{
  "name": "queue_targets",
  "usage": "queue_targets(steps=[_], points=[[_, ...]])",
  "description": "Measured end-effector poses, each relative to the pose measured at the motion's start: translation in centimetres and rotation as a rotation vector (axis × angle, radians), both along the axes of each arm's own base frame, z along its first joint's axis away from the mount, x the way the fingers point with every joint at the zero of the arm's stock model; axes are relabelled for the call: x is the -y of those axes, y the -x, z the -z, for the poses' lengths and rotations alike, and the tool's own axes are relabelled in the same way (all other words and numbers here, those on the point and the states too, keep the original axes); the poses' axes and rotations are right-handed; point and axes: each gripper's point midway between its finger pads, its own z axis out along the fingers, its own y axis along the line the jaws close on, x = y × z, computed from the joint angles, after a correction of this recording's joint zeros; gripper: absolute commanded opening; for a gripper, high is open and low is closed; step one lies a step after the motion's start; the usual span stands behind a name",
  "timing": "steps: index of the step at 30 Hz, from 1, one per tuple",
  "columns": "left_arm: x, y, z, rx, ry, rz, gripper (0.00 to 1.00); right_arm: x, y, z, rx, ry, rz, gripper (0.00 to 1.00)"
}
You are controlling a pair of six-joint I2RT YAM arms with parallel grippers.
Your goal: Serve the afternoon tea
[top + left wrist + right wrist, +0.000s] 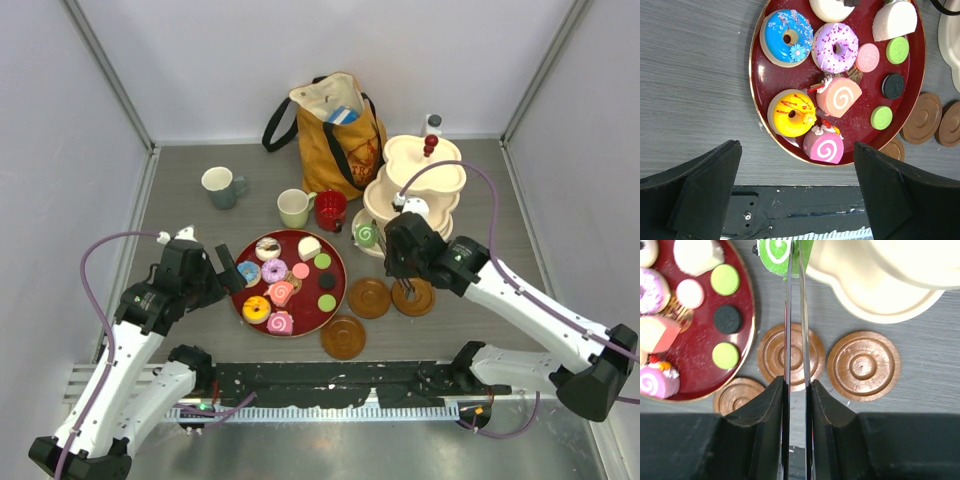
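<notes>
My right gripper eases down and outward next, bringing the green roll cake (776, 254) onto the cream stand's bottom shelf to release it from the tongs, since the cake is at the shelf's rim.
My right gripper (797, 385) is shut on thin metal tongs (794, 315). Their tips hold a green roll cake (776, 254) at the left rim of the cream stand's bottom tier (875, 305); the cake also shows in the top view (365, 235). Three brown saucers (369, 297) (413, 296) (343, 337) lie below it. My left gripper (796, 150) is open and empty above the near-left edge of the red tray (767, 80), which holds donuts (791, 113), roll cakes (824, 145) and macarons (881, 117). Grey-green (220, 186), pale green (294, 208) and red (330, 210) mugs stand behind the tray.
A mustard-yellow tote bag (335, 130) stands at the back, next to the stand (420, 185). A small bottle (433, 123) is behind the stand. A black rail (330, 385) runs along the near table edge. Grey walls close in the sides and back.
</notes>
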Motion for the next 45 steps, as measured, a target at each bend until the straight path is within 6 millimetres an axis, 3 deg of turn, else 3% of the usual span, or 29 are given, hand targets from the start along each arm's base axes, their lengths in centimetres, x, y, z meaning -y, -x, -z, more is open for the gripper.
queue_targets(steps=[6,13,18,24,27,37,45], points=[[0.0,0.0,0.0,0.0,0.0,0.001,1.0,1.2,-2.7,2.2,-0.02,0.097,0.066,0.18],[0.0,0.0,0.0,-0.003,-0.001,0.001,1.0,1.5,-4.5,4.2,-0.038,0.169,0.083,0.21],[0.0,0.0,0.1,-0.003,-0.001,0.001,1.0,1.6,-5.1,4.5,-0.038,0.174,0.091,0.29],[0.0,0.0,0.1,-0.007,-0.002,0.001,1.0,2.1,-5.6,4.5,-0.032,0.173,0.118,0.52],[0.0,0.0,0.1,-0.007,-0.003,0.001,1.0,2.4,-5.8,4.5,-0.031,0.173,0.135,0.6],[0.0,0.0,0.1,-0.007,-0.002,0.001,1.0,3.1,-5.3,4.7,-0.029,0.166,0.162,0.61],[0.0,0.0,0.1,-0.007,-0.002,0.001,1.0,3.3,-2.8,3.7,-0.017,0.063,0.108,0.61]])
